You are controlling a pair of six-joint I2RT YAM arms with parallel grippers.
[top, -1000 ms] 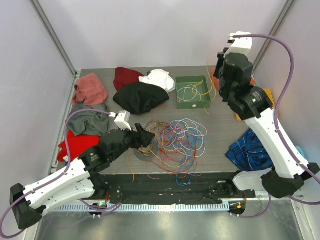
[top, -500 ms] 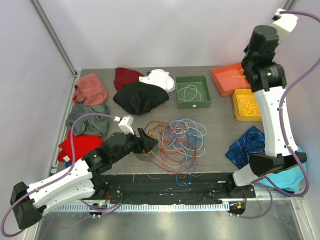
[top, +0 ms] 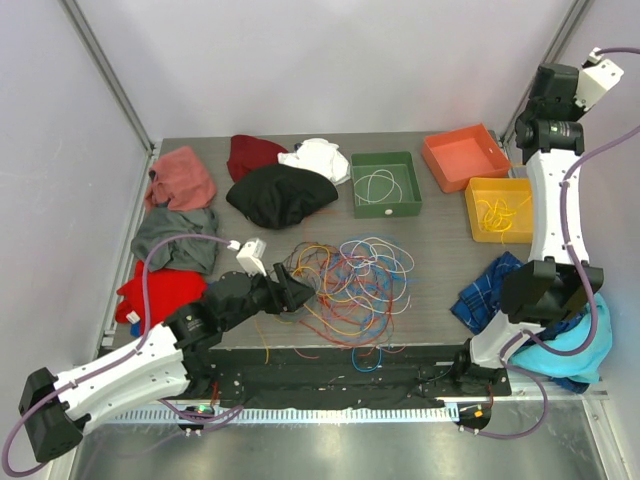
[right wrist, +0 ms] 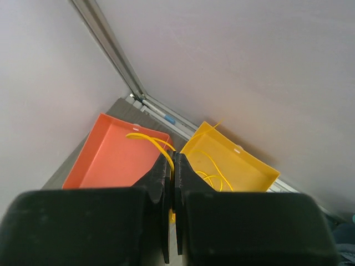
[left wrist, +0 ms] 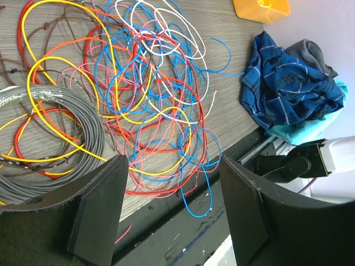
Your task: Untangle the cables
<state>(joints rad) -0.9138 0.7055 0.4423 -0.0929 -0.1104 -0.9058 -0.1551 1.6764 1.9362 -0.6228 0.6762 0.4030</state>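
Observation:
My right gripper holds the yellow cable and should next carry it down and back over the yellow tray (top: 501, 211) (right wrist: 228, 165), then let go of it, since cable of that colour is already inside.
The cables (top: 355, 275) lie in a tangled heap of yellow, orange, red, blue, white and pink loops at the table's near middle, also in the left wrist view (left wrist: 150, 94). A grey coil (left wrist: 61, 116) lies at the heap's left side. My left gripper (top: 298, 293) is open and empty, low at the heap's left edge, its tips (left wrist: 172, 221) wide apart. My right gripper (top: 547, 95) is raised high at the far right. It (right wrist: 173, 162) is shut on a yellow cable (right wrist: 145, 138) above the orange tray (right wrist: 111, 160) and the yellow tray (right wrist: 244, 163).
A green tray (top: 385, 205) holds a white cable. The yellow tray (top: 478, 200) holds a yellow cable, and the orange tray (top: 463, 156) stands behind it. Garments lie around: black (top: 280, 193), pink (top: 182, 177), grey (top: 170, 240), red (top: 160, 293), blue plaid (top: 490, 295).
My right arm has come down a little and swung back to the right, from beside the green tray to high over the orange and yellow trays. My left gripper has shifted a little toward the heap.

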